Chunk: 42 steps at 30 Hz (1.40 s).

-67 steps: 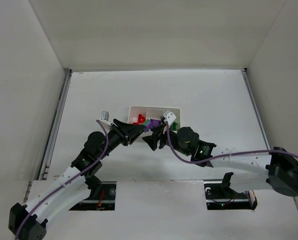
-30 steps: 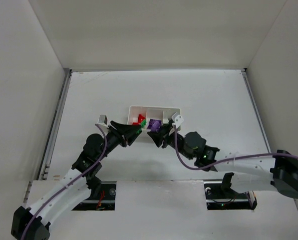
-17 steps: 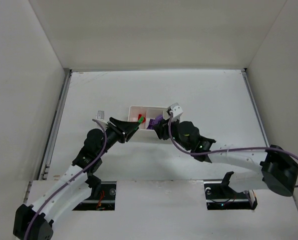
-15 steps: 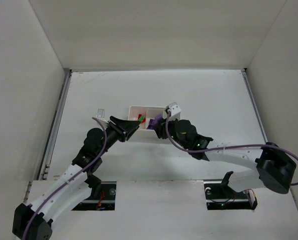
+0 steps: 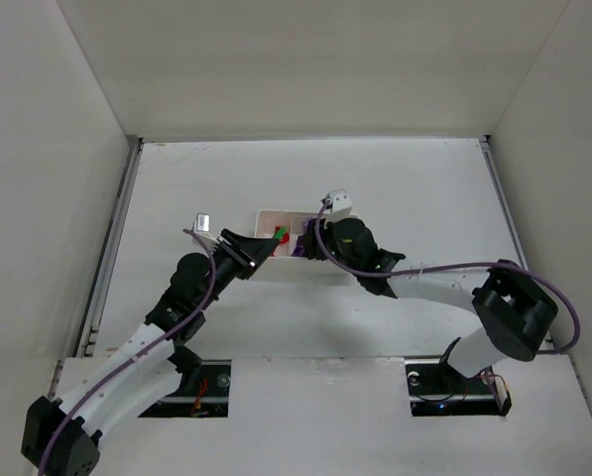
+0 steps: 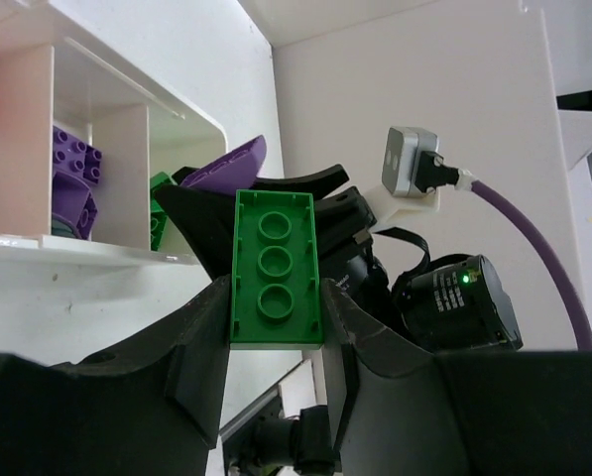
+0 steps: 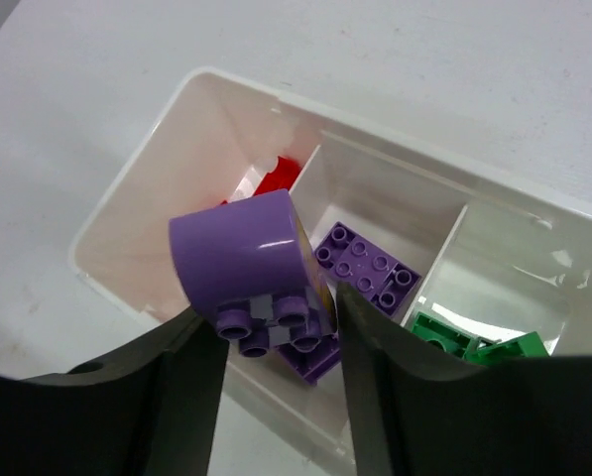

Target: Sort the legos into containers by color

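The left gripper carries the matching brick across over the tray's section holding green bricks next and releases it. That section lies right of the left gripper in the top view.
The white tray [image 5: 272, 213] has three compartments. In the right wrist view its left one [image 7: 177, 208] holds a red brick [image 7: 277, 178], the middle one a purple brick [image 7: 367, 268], and the right one green bricks [image 7: 462, 342]. My right gripper [image 7: 273, 309] has a rounded purple brick [image 7: 238, 250] between its fingers, above the tray's middle compartment. My left gripper [image 6: 276, 302] is shut on a flat green brick [image 6: 275, 266] with three studs. In the top view it [image 5: 265, 247] is at the tray's near left corner.
The two grippers are close together over the tray, with the right gripper's black fingers [image 6: 305, 188] just beyond the green brick in the left wrist view. White walls enclose the table [image 5: 414, 188] on three sides.
My right gripper has carried the purple brick down and forward, from in front of the tray to over it. My left gripper has moved slightly towards the tray with the green brick.
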Tool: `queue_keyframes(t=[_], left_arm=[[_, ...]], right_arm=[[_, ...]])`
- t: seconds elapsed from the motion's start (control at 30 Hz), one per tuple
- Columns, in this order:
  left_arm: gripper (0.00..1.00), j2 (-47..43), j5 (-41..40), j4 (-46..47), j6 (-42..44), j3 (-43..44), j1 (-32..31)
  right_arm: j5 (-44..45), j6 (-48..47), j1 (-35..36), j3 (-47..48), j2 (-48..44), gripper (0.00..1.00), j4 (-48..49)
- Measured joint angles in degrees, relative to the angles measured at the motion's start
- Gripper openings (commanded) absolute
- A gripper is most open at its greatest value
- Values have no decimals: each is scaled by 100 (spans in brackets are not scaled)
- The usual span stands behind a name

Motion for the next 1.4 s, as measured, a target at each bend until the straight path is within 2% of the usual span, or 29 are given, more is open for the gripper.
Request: queue_keyframes(t=[0.1, 0.4, 0.47, 0.6, 0.7, 0.77, 0.83, 1.03, 1.23, 1.3, 1.4], left_arm=[[21, 50, -26, 0, 55, 0, 0], [21, 330, -175, -2, 205, 70, -125], [21, 474, -243, -4, 280, 155, -227], [21, 1040, -461, -2, 540, 527, -562], [21, 1733, -697, -2, 852, 1001, -962], [21, 2223, -872, -4, 1095, 1360, -1241], [21, 2752, -1040, -13, 1368, 1764, -1508], [21, 4033, -1429, -11, 2061, 2765, -1847], [27, 4972, -1626, -103, 2365, 3392, -1838], [34, 5219, -1648, -184, 2420, 3560, -1838], [51, 5506, -1659, -328, 2500, 3783, -1840]], right_arm=[[0, 59, -74, 46, 79, 63, -11], [140, 151, -76, -44, -144, 62, 7], [352, 214, -76, -299, -562, 54, 46], [962, 444, -188, -1021, -1681, 24, 260], [1473, 715, -573, -1486, -2319, 17, 358], [1705, 935, -903, -1716, -2529, 18, 350], [1856, 1178, -1207, -1886, -2599, 24, 315], [1939, 1665, -1403, -2140, -2608, 47, 286], [1952, 1829, -1462, -2216, -2774, 50, 315], [1954, 1860, -1475, -2247, -2855, 50, 345], [1956, 1893, -1504, -2288, -2911, 51, 350]])
